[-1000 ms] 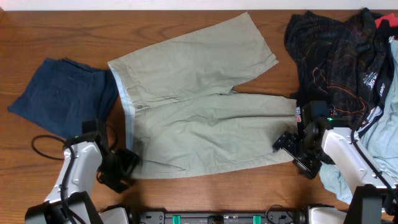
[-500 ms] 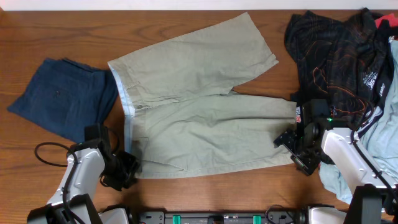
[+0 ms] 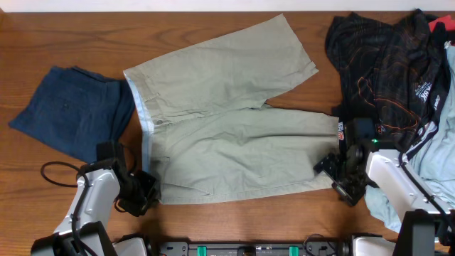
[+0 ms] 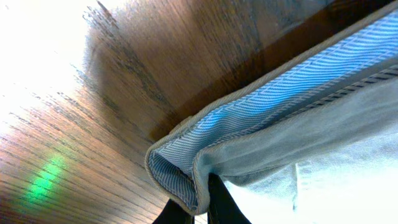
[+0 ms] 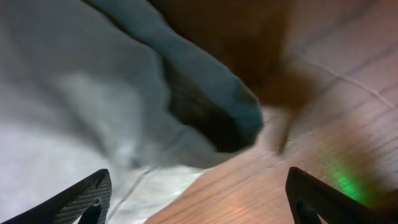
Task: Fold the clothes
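Note:
The robot's left gripper will next move the held corner up and outward, over toward the waistband's far corner (image 3: 129, 74), and let go of it there, because the near leg is still unfolded.
The khaki shorts (image 3: 234, 135) lie spread flat mid-table, waistband to the left with its pale blue lining (image 3: 146, 131) showing. My left gripper (image 3: 146, 190) sits at the waistband's near corner. In the left wrist view it (image 4: 200, 210) is shut on that corner of blue-striped lining (image 4: 273, 93). My right gripper (image 3: 334, 178) is at the near leg's hem corner. It (image 5: 199, 205) stands open, one finger over the pale fabric (image 5: 68, 118), the other over bare wood, with the hem edge (image 5: 211, 106) just ahead.
Folded navy shorts (image 3: 71, 110) lie at the left. A black shirt with orange lines (image 3: 387, 64) is heaped at the back right, over a light blue garment (image 3: 437, 160) by the right edge. A black cable (image 3: 53, 174) loops beside the left arm.
My left gripper has slid right onto the waistband corner and shut on it. The right gripper has edged slightly toward the hem corner and is now closing.

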Available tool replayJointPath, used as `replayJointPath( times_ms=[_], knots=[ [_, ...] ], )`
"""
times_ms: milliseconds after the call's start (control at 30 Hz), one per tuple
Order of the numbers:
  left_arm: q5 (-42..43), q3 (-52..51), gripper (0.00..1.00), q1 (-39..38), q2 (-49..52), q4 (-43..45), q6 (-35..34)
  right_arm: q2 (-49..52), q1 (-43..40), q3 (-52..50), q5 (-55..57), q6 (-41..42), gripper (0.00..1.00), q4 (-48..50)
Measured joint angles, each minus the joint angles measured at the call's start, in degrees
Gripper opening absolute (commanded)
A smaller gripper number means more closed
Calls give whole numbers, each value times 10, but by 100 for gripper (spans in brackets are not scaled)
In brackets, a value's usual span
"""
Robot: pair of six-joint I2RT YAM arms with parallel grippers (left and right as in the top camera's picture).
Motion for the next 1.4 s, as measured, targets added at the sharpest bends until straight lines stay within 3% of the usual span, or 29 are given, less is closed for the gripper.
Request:
replayJointPath(
  times_ms=[100, 167, 200, 300, 633, 1133, 1400],
  knots=[
    [-4, 3, 6, 0, 2, -2, 8, 0, 0, -17, 0, 2, 83, 28],
    [-9, 6, 6, 0, 2, -4, 12, -2, 0, -20, 2, 7, 74, 39],
    [-12, 9, 6, 0, 3, -5, 14, -4, 0, -21, 2, 9, 62, 45],
    [-19, 17, 6, 0, 3, -6, 19, -6, 0, -22, 4, 12, 1, 67],
    [-28, 54, 6, 0, -21, -65, 59, -6, 0, -14, -24, -29, 1, 87],
    [-12, 195, 6, -2, -248, -190, 132, -42, -16, 310, -38, -202, 1, -164],
    [-4, 276, 6, -2, -316, -320, 148, -54, -16, 395, -8, -243, 1, -267]
  ],
)
